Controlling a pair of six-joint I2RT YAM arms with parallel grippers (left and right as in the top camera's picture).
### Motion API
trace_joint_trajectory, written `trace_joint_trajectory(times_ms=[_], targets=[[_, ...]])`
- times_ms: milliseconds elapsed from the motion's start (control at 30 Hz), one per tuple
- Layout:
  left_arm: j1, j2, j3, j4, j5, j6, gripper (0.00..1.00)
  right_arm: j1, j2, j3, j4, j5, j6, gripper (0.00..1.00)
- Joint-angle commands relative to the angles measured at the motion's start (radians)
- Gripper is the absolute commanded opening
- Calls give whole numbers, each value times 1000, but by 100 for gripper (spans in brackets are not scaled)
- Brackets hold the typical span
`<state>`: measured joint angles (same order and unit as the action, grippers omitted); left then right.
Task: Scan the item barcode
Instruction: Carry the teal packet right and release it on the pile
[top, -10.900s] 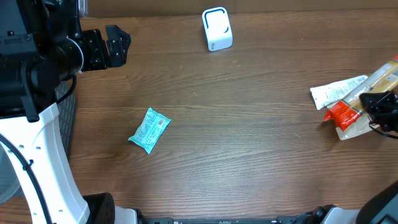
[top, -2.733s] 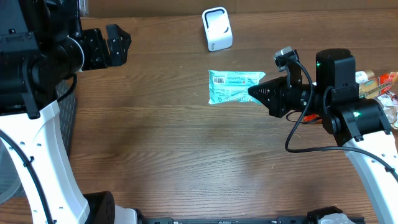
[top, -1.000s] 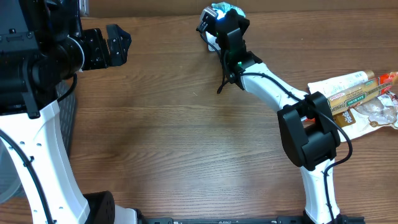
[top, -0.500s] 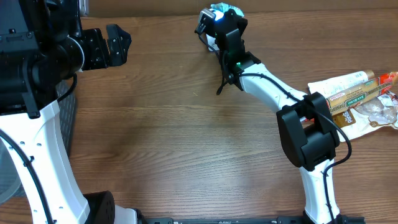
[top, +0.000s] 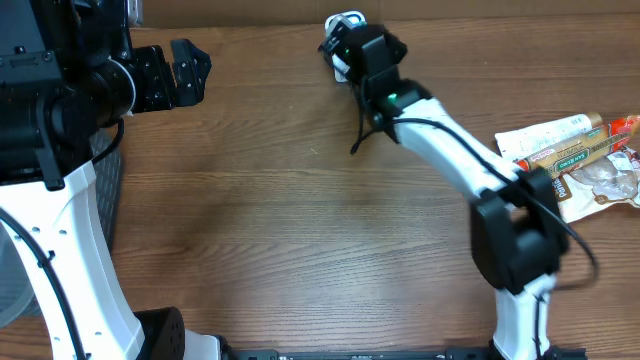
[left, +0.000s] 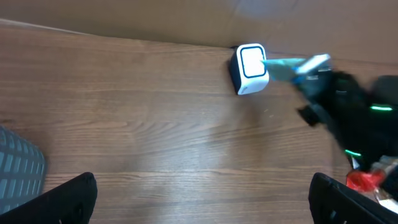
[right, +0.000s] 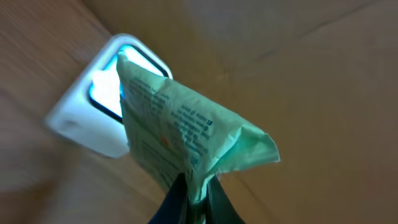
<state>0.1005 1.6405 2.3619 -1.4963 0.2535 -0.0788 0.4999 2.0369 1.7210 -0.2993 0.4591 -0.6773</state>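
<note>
My right gripper swings the teal-green packet back from the scanner next, then across onto the pile of snack packets (top: 585, 164).
A teal-green snack packet (right: 180, 130) hangs pinched by one corner in my right gripper (right: 196, 193), which is shut on it. The packet's printed face is right in front of the lit blue window of the white scanner (right: 99, 112). From overhead, my right gripper (top: 358, 45) covers the packet and most of the scanner (top: 338, 20) at the table's far edge. The left wrist view shows the packet (left: 283, 67) held in the air just off the scanner's lit window (left: 250, 68). My left gripper (top: 185, 75) hovers open at the far left, with nothing between its fingers (left: 68, 199).
A pile of other snack packets (top: 565, 160) lies at the right edge of the table. A brown cardboard wall (right: 298, 74) stands behind the scanner. A grey ridged bin (left: 18, 165) sits at the left edge.
The packet first lay on the table's left middle; my right gripper has since carried it to the scanner. In the last second the right arm shifted slightly rightward. The left arm has not moved.
</note>
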Motion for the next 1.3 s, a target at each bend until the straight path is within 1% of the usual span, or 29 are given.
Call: trace_joint_trajectory(times_ms=[0, 167, 200, 267, 367, 400, 433, 567, 667, 800, 933, 1000, 1033, 1100, 1200, 1233, 1267], targets=[[10, 8, 14, 1, -2, 4, 99, -7, -247, 29, -103, -253, 377, 4], [10, 8, 14, 1, -2, 4, 100, -80, -413, 29, -319, -481, 700, 4], [10, 8, 14, 1, -2, 4, 99, -120, -451, 29, -375, -576, 764, 4], [10, 8, 14, 1, -2, 4, 100, -183, -489, 29, -431, -733, 786, 4], [10, 8, 14, 1, -2, 4, 100, -339, -538, 29, -537, -1009, 781, 4], [10, 8, 14, 1, -2, 4, 100, -402, -549, 29, -584, -1067, 777, 4], [10, 8, 14, 1, -2, 4, 100, -469, -558, 29, -640, -1093, 772, 4], [10, 8, 14, 1, -2, 4, 100, -716, -557, 17, -825, -1089, 748, 4], [10, 8, 14, 1, -2, 4, 99, -883, -554, -35, -872, -1073, 748, 4], [10, 8, 14, 1, -2, 4, 100, -1061, -554, -154, -859, -1032, 752, 4], [10, 8, 14, 1, -2, 4, 99, -1190, -554, -322, -776, -1002, 765, 4], [10, 8, 14, 1, -2, 4, 100, -1241, -554, -422, -701, -1003, 795, 4], [10, 8, 14, 1, -2, 4, 100, -1272, -554, -497, -632, -1004, 826, 4], [10, 8, 14, 1, -2, 4, 100, -1297, -554, -573, -549, -1014, 862, 4], [10, 8, 14, 1, -2, 4, 100, -1310, -554, -666, -423, -1049, 861, 4], [10, 8, 14, 1, -2, 4, 100, -1310, -554, -684, -398, -1045, 861, 9], [10, 8, 14, 1, -2, 4, 100, -1310, -554, -695, -383, -1039, 861, 17]])
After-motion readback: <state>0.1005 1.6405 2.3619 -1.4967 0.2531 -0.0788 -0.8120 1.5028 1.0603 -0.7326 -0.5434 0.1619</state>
